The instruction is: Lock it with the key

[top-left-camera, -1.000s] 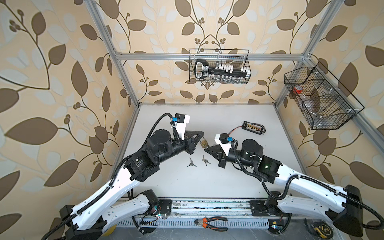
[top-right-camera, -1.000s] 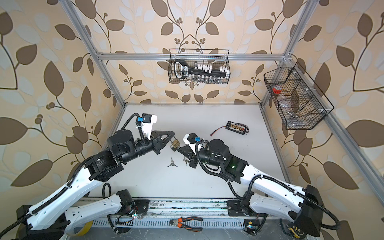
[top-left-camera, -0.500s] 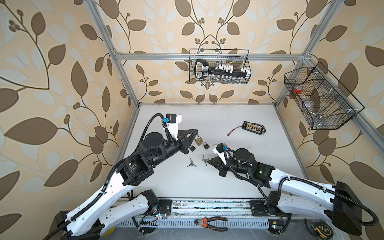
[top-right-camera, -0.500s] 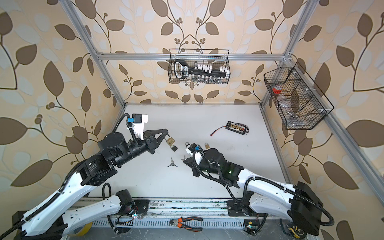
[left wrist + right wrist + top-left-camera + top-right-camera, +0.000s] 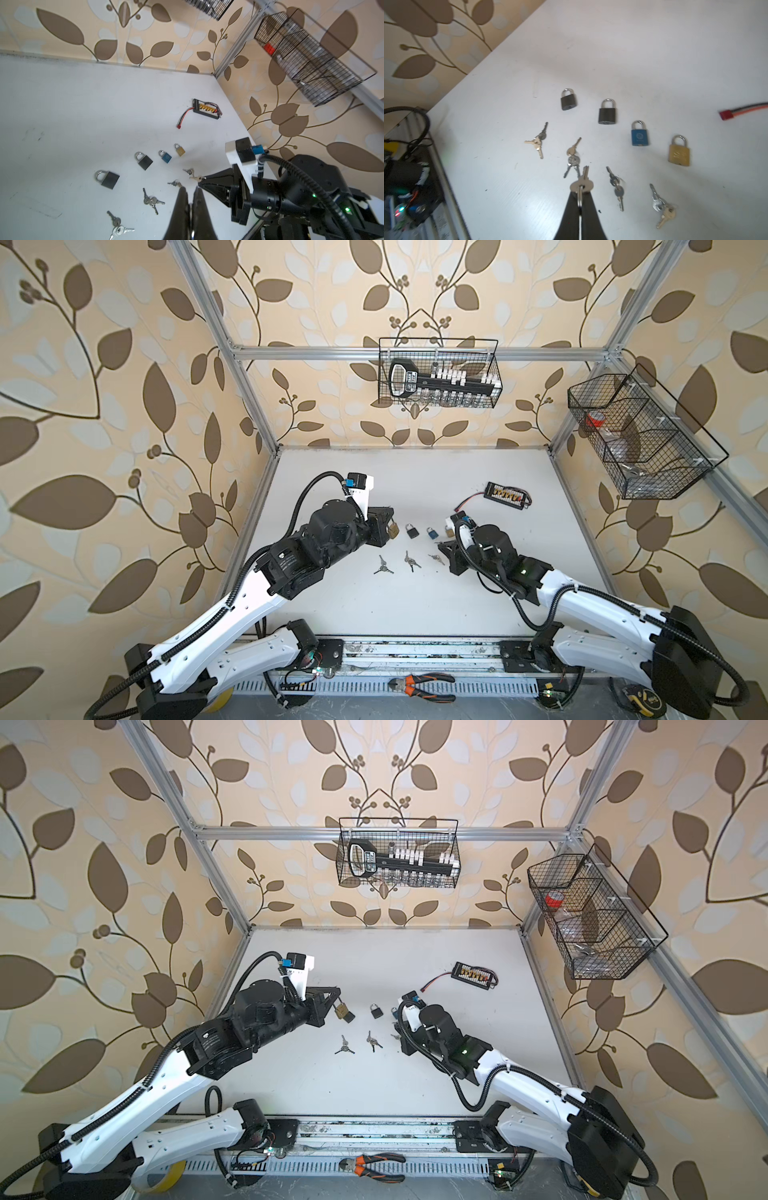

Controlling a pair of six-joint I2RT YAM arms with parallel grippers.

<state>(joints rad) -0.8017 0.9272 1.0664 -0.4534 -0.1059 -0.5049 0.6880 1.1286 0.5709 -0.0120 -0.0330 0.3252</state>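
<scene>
My right gripper moves away from the padlock next, then lowers and releases the key, since bare tabletop lies below, past the key heap farthest from the brass padlock.
My left gripper (image 5: 389,526) (image 5: 337,1006) is shut on a brass padlock (image 5: 392,530) (image 5: 341,1010), held high above the white table. In the left wrist view only a sliver of metal shows between the closed fingers (image 5: 182,199). My right gripper (image 5: 441,546) (image 5: 580,194) is shut on a silver key (image 5: 582,182) by its head and ring, with the blade pointing forward. The left wrist view also shows the key (image 5: 196,177) at the right gripper's tip. A gap of table lies between padlock and key.
Two black padlocks (image 5: 568,101) (image 5: 607,114), a blue padlock (image 5: 639,136) and a gold padlock (image 5: 679,154) lie in a row. Several key bunches (image 5: 536,142) (image 5: 616,184) lie in front of them. A battery board (image 5: 505,494) lies at the back right. Wire baskets (image 5: 438,373) hang on the walls.
The two grippers, close together a second ago, have drawn apart. The left one has pulled back left with the padlock, and the right one back right and lower with the key.
</scene>
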